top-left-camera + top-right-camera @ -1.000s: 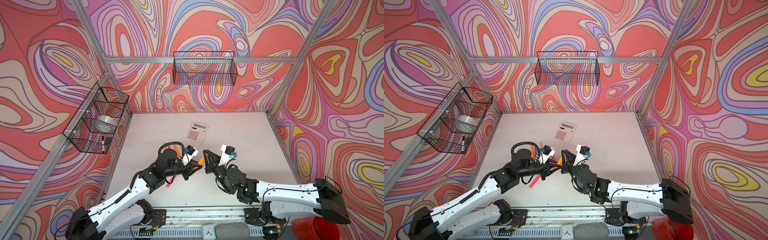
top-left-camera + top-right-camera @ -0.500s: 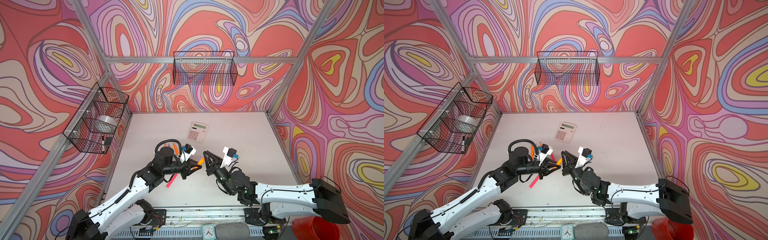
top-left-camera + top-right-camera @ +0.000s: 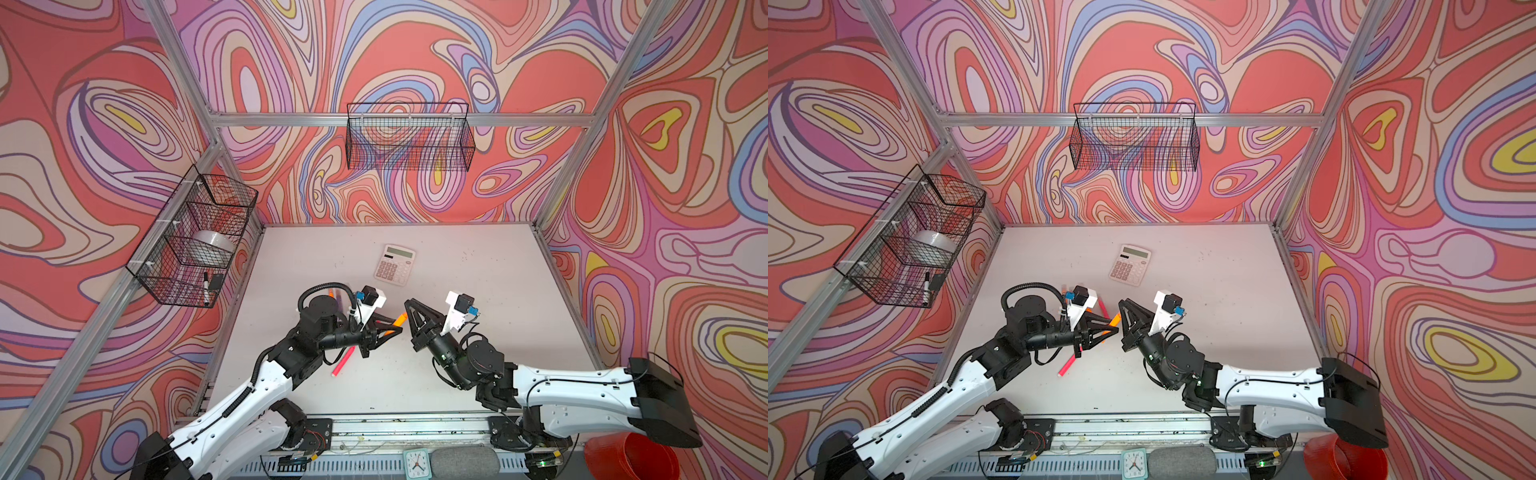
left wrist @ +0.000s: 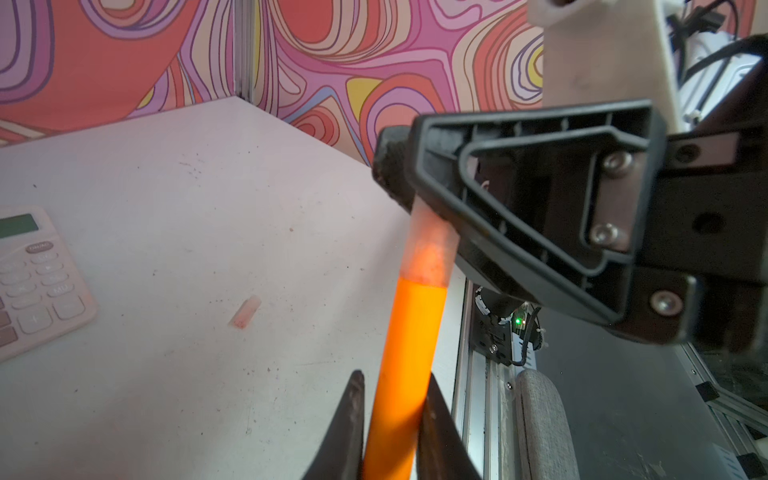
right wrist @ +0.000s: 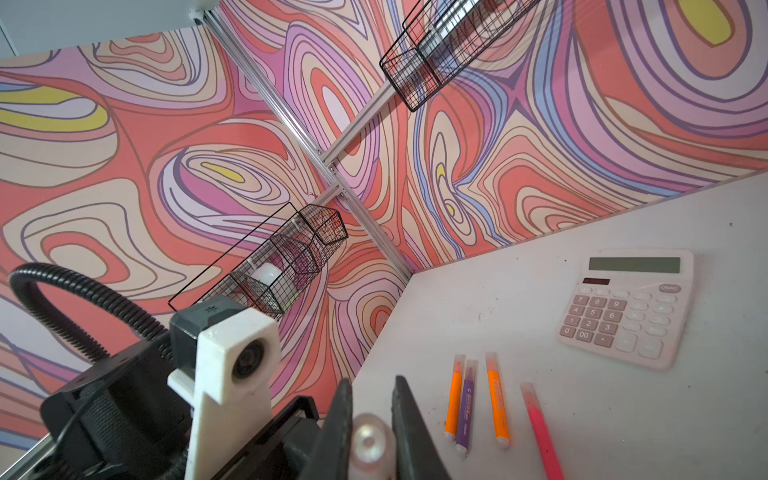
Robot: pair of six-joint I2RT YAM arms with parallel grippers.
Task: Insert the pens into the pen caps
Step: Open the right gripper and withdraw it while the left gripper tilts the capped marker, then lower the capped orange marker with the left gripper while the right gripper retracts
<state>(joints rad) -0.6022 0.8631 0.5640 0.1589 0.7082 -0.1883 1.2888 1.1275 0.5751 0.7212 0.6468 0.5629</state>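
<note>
Next, my left gripper swings down beside the capped pink pen, fingers turning toward the tabletop, and releases the orange pen there, since its tip is capped.
My left gripper (image 4: pixel 394 376) is shut on an orange pen (image 4: pixel 409 353) held above the table. The pen's tip sits inside a translucent pen cap (image 4: pixel 430 245), and my right gripper (image 5: pixel 372 380) is shut on that cap (image 5: pixel 371 446). In both top views the two grippers (image 3: pixel 400 328) (image 3: pixel 408 302) meet at mid-table with the orange pen (image 3: pixel 1115 320) between them. Two orange pens (image 5: pixel 454 399) (image 5: pixel 497 399), a purple pen (image 5: pixel 466 405) and a pink pen (image 5: pixel 540 428) lie capped on the table. Another pink pen (image 3: pixel 344 360) lies under my left arm. A loose cap (image 4: pixel 245 311) lies on the table.
A calculator (image 3: pixel 395 264) lies behind the grippers. Wire baskets hang on the left wall (image 3: pixel 195 241) and the back wall (image 3: pixel 409 137). A clock (image 3: pixel 415 463) and a red bucket (image 3: pixel 627 457) are at the front edge.
The left arm's wrist has drawn slightly left and back, and the right gripper has risen a little. Both grips have held, with pen and cap still together.
</note>
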